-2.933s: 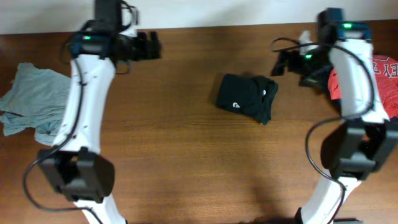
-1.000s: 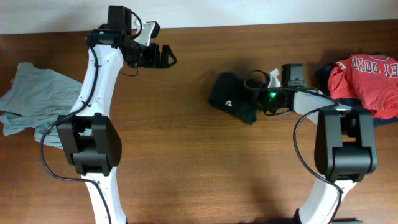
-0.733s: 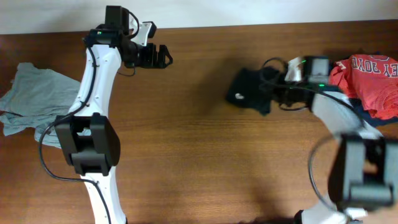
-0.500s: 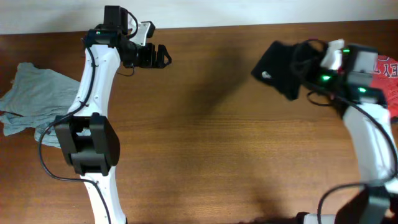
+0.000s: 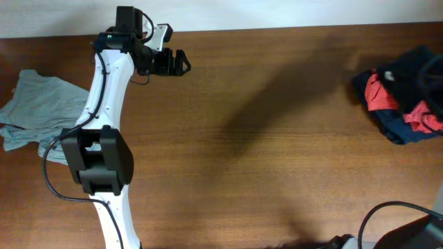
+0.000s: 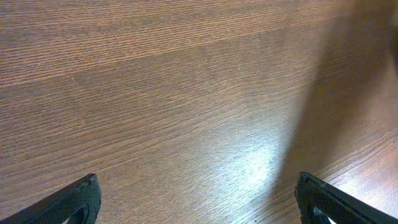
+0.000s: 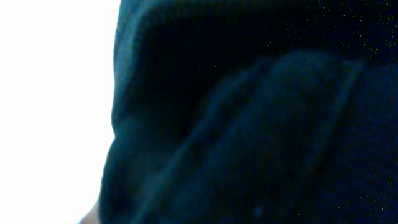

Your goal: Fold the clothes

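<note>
My right gripper moves down onto the red shirt next and releases the black T-shirt, since the pile with navy cloth lies beneath the held fabric.
The clothes (image 5: 408, 68), a black T-shirt, hang from my right gripper at the far right of the table, over the red shirt (image 5: 376, 97). Dark fabric of the clothes (image 7: 261, 124) fills the right wrist view, close against the camera, and hides the fingers. My right gripper is shut on that fabric and shows as a dark shape at the far right edge of the overhead view. My left gripper (image 5: 181, 62) hovers at the back left, far from the clothes. It is open wide over bare wood, with one fingertip (image 6: 81, 196) at each lower corner of its wrist view and nothing between them.
A pale grey-blue shirt (image 5: 38, 114) lies crumpled at the left edge. Navy cloth (image 5: 396, 130) shows under the red shirt at the right. The left arm (image 5: 104, 104) runs from front to back on the left. A cable (image 5: 387, 211) loops at the front right.
My right gripper lifted the black shirt from the table's middle and carried it right, onto the red shirt's pile. The right arm has mostly left the overhead view. The left arm lowered its gripper.
</note>
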`<state>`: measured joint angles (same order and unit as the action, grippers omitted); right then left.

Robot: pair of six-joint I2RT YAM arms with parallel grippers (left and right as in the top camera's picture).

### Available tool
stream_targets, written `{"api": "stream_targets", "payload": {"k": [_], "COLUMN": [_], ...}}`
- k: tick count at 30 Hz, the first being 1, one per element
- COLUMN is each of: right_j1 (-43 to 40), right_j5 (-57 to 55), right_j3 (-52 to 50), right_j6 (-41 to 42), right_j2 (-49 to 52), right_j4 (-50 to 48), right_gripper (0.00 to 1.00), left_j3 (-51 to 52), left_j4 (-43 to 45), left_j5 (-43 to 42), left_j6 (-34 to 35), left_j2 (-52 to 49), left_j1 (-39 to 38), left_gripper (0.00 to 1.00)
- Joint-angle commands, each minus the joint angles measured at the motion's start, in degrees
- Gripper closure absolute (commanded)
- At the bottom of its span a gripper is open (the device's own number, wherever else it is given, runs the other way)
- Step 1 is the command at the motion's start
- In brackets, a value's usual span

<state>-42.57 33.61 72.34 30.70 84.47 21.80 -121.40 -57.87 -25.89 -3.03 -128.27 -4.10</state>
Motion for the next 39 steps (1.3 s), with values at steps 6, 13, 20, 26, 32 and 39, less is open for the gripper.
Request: {"api": "stream_targets", "payload": {"k": [6,13,20,26,32,39], "right_j1": [-7.3,-7.8,-9.4,-11.2,-13.5,-19.0], "right_j5": [6.8,15.7,15.7,15.6,17.7,15.2], "right_j3": [1.3,1.3,1.2,1.2,1.4,1.4], "right_j6": [5.0,8.3,11.5,11.8,16.6,18.3], "right_j2": [5.1,15.8,21.4,21.6,19.9,11.8], "right_j4": [-6.4,-19.8,-23.3,-23.2,-23.1,-18.4], "right_gripper": [0.96,0.96,0.96,0.57,0.25,0.16], "left_j3": [-1.0,-1.0,-1.0,-1.0,-1.0,-1.0], "left_j4": [-2.6,-5.1,-6.4,-6.2,-6.0,-5.7], "left_j5": [0.3,0.3,0.3,0.3,0.3,0.3], "left_j6": [-0.3,-0.2,-0.2,-0.2,-0.2,-0.2], "left_j2": [0.0,0.0,0.0,0.0,0.0,0.0], "left_j1": [0.2,0.1,0.1,0.1,0.1,0.1], "left_gripper": [0.01,0.01,0.01,0.01,0.01,0.01]}}
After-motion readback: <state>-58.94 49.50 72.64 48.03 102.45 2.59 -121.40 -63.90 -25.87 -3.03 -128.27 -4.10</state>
